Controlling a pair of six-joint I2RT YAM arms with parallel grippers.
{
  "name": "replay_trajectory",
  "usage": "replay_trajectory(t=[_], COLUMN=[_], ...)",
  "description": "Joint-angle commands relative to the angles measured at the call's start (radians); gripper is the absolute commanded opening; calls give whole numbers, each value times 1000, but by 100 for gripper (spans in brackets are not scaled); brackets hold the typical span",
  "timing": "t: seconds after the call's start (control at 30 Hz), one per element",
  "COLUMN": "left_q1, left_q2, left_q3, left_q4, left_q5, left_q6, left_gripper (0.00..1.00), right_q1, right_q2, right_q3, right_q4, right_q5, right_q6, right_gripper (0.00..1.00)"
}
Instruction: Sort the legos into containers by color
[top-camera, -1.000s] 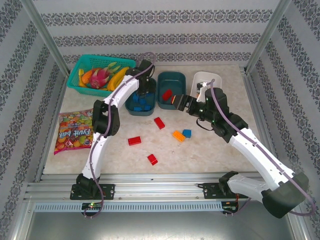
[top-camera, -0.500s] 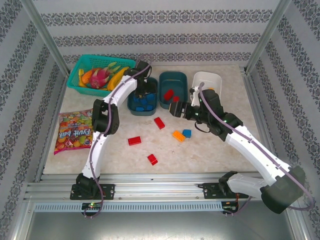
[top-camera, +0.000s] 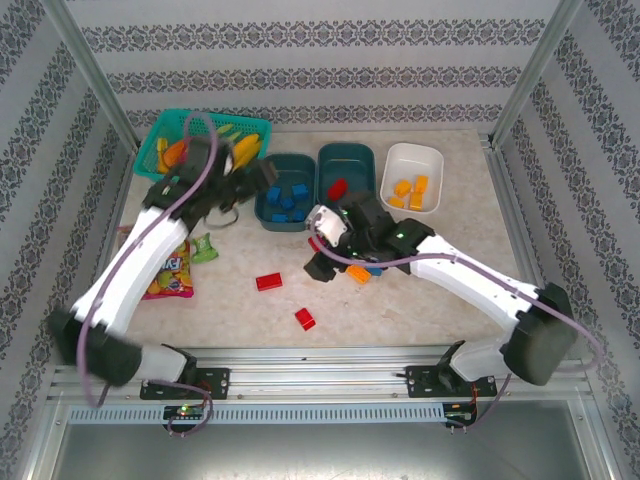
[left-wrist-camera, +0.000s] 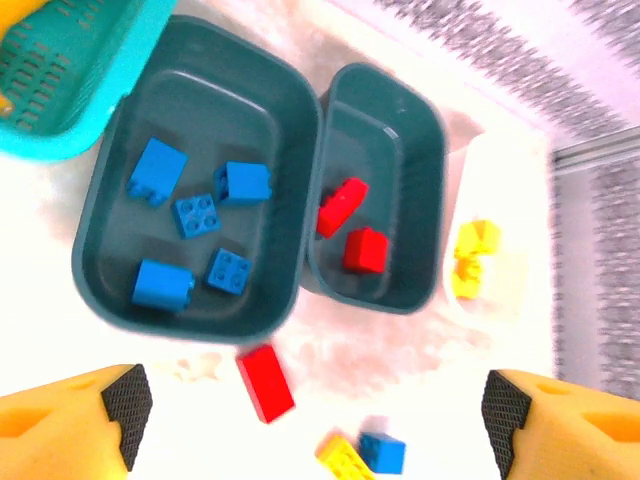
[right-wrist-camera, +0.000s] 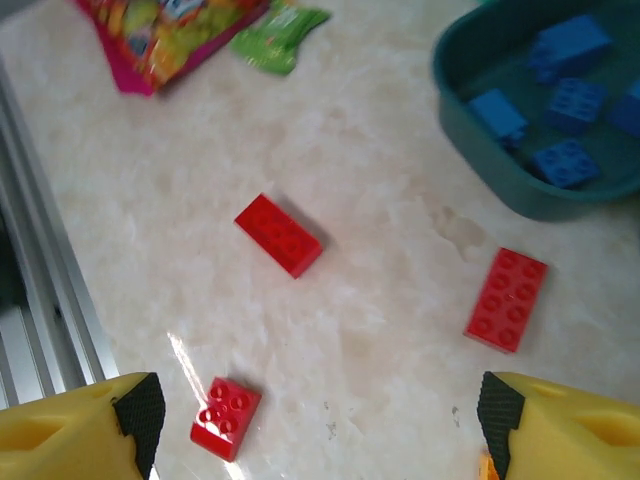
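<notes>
The red brick nearest the candy bag lies at an angle below my right gripper. My right gripper will move down toward it next and turn to straddle the brick's long sides.
Three tubs stand in a row at the back. The left teal tub (top-camera: 268, 210) (left-wrist-camera: 100, 250) holds several blue legos (left-wrist-camera: 190, 215). The middle teal tub (top-camera: 358, 157) (left-wrist-camera: 420, 150) holds two red ones (left-wrist-camera: 363, 249). The white tub (top-camera: 412, 157) holds orange-yellow ones (top-camera: 412, 190). Loose on the table lie red bricks (top-camera: 268, 282) (top-camera: 305, 319) (right-wrist-camera: 506, 299), an orange-yellow one (top-camera: 357, 272) and a blue one (left-wrist-camera: 382, 452). My left gripper (top-camera: 262, 172) (left-wrist-camera: 315, 415) hangs open and empty beside the blue tub. My right gripper (top-camera: 318, 243) (right-wrist-camera: 318, 415) is open and empty above the loose red bricks (right-wrist-camera: 279, 234) (right-wrist-camera: 225, 417).
A lighter teal mesh basket (top-camera: 165, 130) with toy fruit sits at the back left. A candy bag (top-camera: 172, 272) (right-wrist-camera: 165, 35) and a green sweet (top-camera: 203, 247) lie at the left, partly under my left arm. Metal rails (top-camera: 320, 375) run along the near edge.
My left gripper has opened and pulled back left out of the blue tub. My right arm has swung left from the white tub to above the loose bricks, uncovering that tub.
</notes>
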Motion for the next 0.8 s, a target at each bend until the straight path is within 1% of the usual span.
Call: replay_trajectory(t=[0.0,0.07,0.17,0.27,0.37,0.5,0.63,0.77], left_q1=[5,5,5,5,5,5,5,5], left_q2=[-228,-404,-636,-824,-950,-1033,-1038,-1038], left_q3=[-271,-395,-521,-580,-591,-578,-557,-545], left_q4=[2,-47,-165,-290,-380,-410,-423,-431], left_q5=[-29,-42,-33,-27,-44,-43,-30,-24], left_q6=[-137,-174,-221,-270,-297,-308,-294,-288], left_gripper=[93,97,97,97,97,97,97,97], right_q1=[35,51,80,121,142,176,191,194], right_q2=[89,156,269,386,490,631,726,795], right_q3=[52,80,143,221,296,400,468,528], right_q4=[-20,-12,-26,-55,-56,-105,-118,-148], right_q5=[-43,-56,-51,2,51,138,215,244], right_q6=[-243,-264,-292,-328,-299,-276,-240,-223], right_gripper=[86,87,89,89,88,87,87,84])
